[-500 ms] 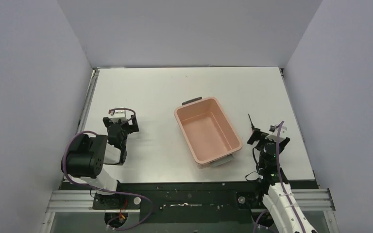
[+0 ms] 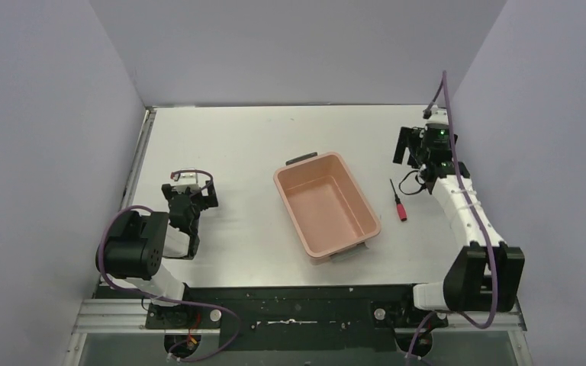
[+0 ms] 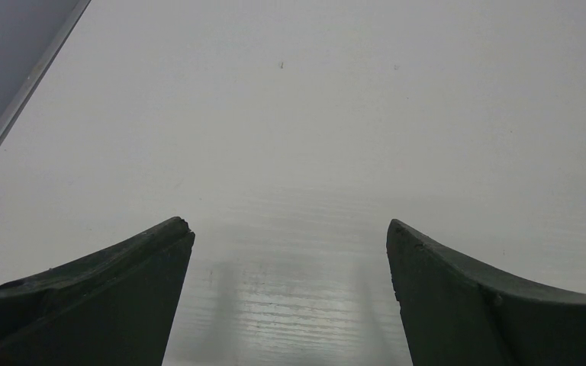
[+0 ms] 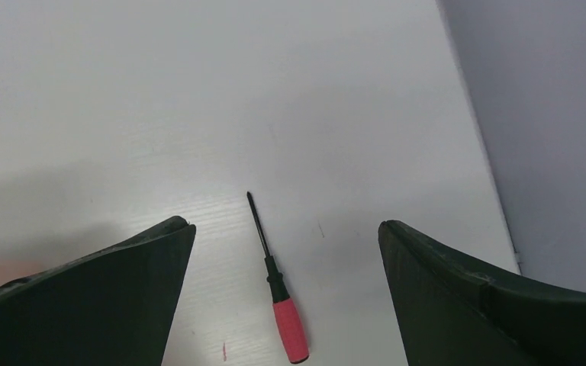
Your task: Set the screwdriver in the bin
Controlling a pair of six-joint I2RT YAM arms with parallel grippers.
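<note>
The screwdriver lies below the right gripper and nearer the robot's base, so the right gripper should next move down and back onto the black neck by the red handle (image 2: 397,200) (image 4: 277,288).
The screwdriver (image 2: 399,202), with a thin black shaft and a short red handle, lies on the white table just right of the bin (image 2: 326,206). The bin is a salmon-pink tub, empty, at the table's middle. My right gripper (image 2: 416,150) is open and raised above the table, a little beyond the screwdriver. In the right wrist view the screwdriver (image 4: 278,286) lies below and between the spread fingers, handle nearest, touching neither; the gripper (image 4: 286,226) holds nothing. My left gripper (image 2: 189,200) is open and empty, low over bare table (image 3: 290,152) at the left.
Grey walls close in the table on the left, back and right; the right wall (image 4: 549,114) stands close to the screwdriver. A small red mark (image 4: 223,351) is on the table near the handle. A metal rail (image 2: 141,160) runs along the table's left edge.
My right arm has unfolded from the near edge and lifted its gripper up and towards the back right. The screwdriver lies where it was, now fully in view. The left arm has not moved.
</note>
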